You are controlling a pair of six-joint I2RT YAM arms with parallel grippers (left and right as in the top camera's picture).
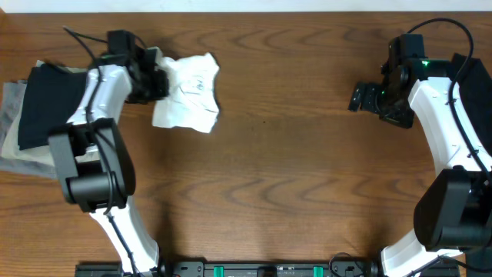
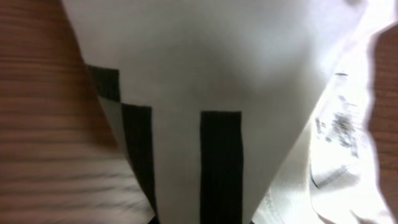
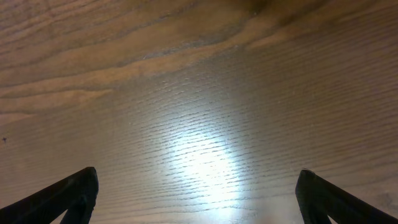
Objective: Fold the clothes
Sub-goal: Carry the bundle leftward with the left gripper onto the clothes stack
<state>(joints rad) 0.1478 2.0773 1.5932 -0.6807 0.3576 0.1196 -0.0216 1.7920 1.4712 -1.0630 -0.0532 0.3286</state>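
Note:
My left gripper has the T-shirt (image 1: pixel 191 92) to move. It should carry it to the left in the overhead view, over the black garment on the stack (image 1: pixel 51 106), and release it next.
The clothes are a white T-shirt (image 1: pixel 191 92), bunched into a small wrinkly bundle at the table's back left. My left gripper (image 1: pixel 157 77) sits at the bundle's left edge, shut on the fabric. In the left wrist view the white T-shirt (image 2: pixel 217 56) fills nearly the whole frame. It drapes over the left gripper (image 2: pixel 177 186), and dark strips are printed on the shirt. A printed label (image 2: pixel 336 124) lies on the shirt at right. My right gripper (image 1: pixel 358 98) hovers far off at the back right. In its wrist view the right gripper (image 3: pixel 198 193) is open over bare wood.
A black garment (image 1: pixel 46 100) lies on olive-grey garments (image 1: pixel 11 100) at the table's left edge, just behind my left arm. The wooden table (image 1: pixel 292 169) spreads between the two arms.

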